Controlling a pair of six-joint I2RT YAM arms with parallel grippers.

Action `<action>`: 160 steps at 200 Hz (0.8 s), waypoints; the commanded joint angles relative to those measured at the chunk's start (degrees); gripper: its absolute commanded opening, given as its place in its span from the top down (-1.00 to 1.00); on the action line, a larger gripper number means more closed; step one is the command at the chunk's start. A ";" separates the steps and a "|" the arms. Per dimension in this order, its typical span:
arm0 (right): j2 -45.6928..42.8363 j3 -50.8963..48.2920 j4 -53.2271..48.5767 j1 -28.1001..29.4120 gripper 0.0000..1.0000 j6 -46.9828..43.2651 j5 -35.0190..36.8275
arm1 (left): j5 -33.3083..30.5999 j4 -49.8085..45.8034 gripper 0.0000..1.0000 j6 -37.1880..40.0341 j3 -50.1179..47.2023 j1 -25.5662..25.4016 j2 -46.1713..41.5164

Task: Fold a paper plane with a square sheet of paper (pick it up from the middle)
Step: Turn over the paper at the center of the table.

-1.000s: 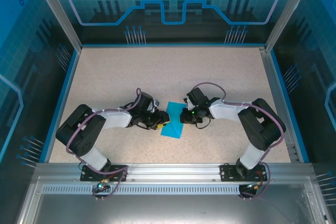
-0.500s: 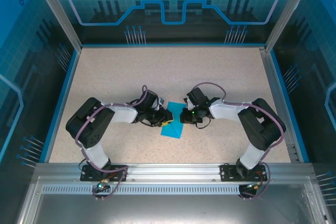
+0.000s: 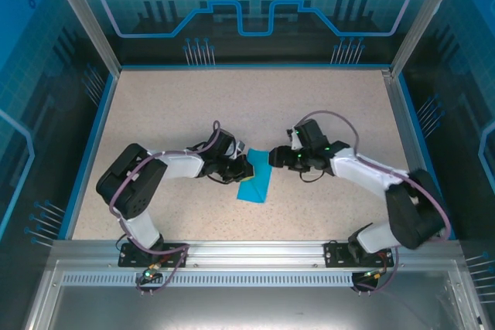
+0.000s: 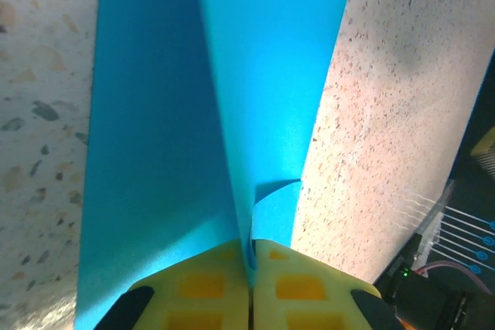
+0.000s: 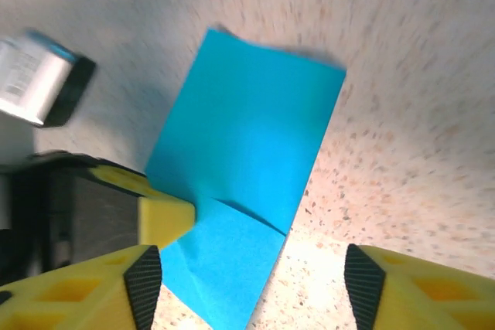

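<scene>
My left gripper is pinching the raised crease [image 4: 249, 246] with its fingers, so next I should turn it and carry the sheet outward onto the tabletop near the middle of the table. Then I should release the sheet.
The square sheet of paper [image 3: 256, 184] lies folded into a teal-blue oblong on the speckled table, its long axis running near-left to far-right. My left gripper [image 3: 246, 166] is shut on the middle of the sheet's left long edge, pinching a raised crease [image 4: 249, 246] between its yellow pads [image 4: 203, 287]. In the left wrist view the sheet [image 4: 155, 152] stretches away in two panels from that crease. My right gripper [image 3: 274, 158] hovers just right of the sheet's far end, open, with nothing between its fingers. Under the open right gripper [image 5: 253, 272], the right wrist view has the paper [image 5: 247, 129] and one left fingertip [image 5: 167, 219] pressing its edge.
Blue-edged walls [image 3: 91, 144] and metal frame posts [image 3: 85, 17] bound the speckled table [image 3: 255, 106]. Both arms' forearms reach inward to the centre; the right arm's elbow [image 3: 414, 202] sits out near the right wall. An aluminium rail [image 3: 247, 253] carries the arm bases.
My left gripper slid right onto the paper and shut on its crease. My right gripper let go, opened and drew back slightly right, its elbow swinging outward. The paper's far end has lifted.
</scene>
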 commanded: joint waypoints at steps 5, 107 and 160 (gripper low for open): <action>-8.14 -1.84 -6.96 -1.65 -0.60 -0.52 8.09 | -6.18 -12.41 0.86 7.36 5.50 -0.56 -5.61; -22.96 -4.69 -17.03 -5.15 -0.99 -0.39 20.16 | -62.21 -54.65 0.86 23.91 34.56 -10.07 -5.72; -25.22 -6.05 -18.71 -6.89 -0.99 1.88 21.42 | -81.13 -62.46 0.85 22.79 44.05 -12.68 11.60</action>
